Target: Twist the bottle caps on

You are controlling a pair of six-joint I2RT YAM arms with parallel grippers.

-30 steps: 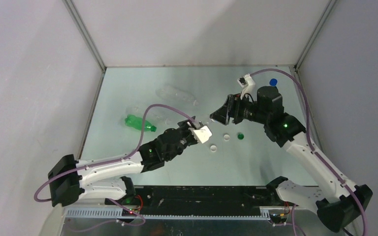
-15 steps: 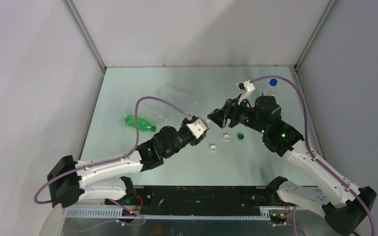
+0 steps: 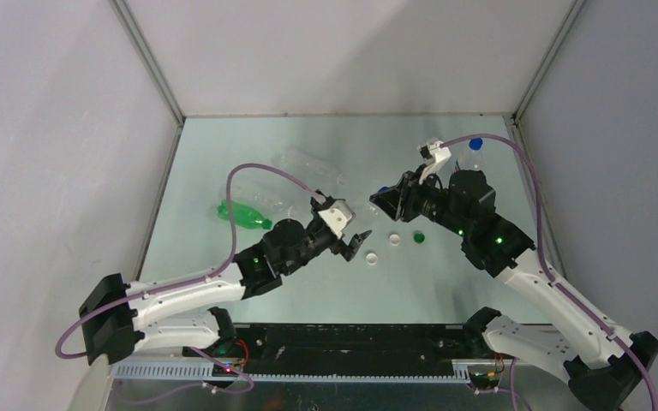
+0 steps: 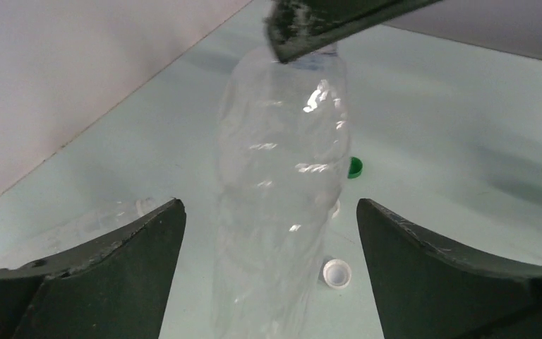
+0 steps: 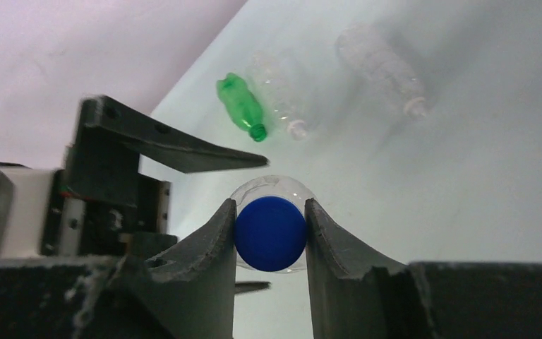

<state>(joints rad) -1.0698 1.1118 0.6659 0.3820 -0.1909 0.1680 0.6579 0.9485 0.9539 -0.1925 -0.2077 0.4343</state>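
This bottle is capped, so I will move my right gripper toward the right in the top view next, then down beside the standing blue-capped bottle (image 3: 472, 157) to release this one.
A clear bottle (image 4: 282, 183) stands between the wide-open fingers of my left gripper (image 4: 269, 206), and neither finger touches it. On its neck sits a blue cap (image 5: 270, 234), with my right gripper (image 5: 269, 206) shut on it from above. In the top view the left gripper (image 3: 353, 244) and the right gripper (image 3: 384, 199) meet at mid-table. Loose caps lie on the table: two white (image 3: 373, 256) (image 3: 394, 239) and a green one (image 3: 418, 236); a blue one (image 3: 476, 144) at the far right is on a clear bottle.
A green bottle (image 3: 242, 214) lies on its side at the left, a clear bottle (image 3: 267, 197) next to it. Another clear bottle (image 3: 308, 164) lies further back. Grey walls close the table on three sides.
My left gripper has opened and let go of the clear bottle. The right gripper has closed on the blue cap.
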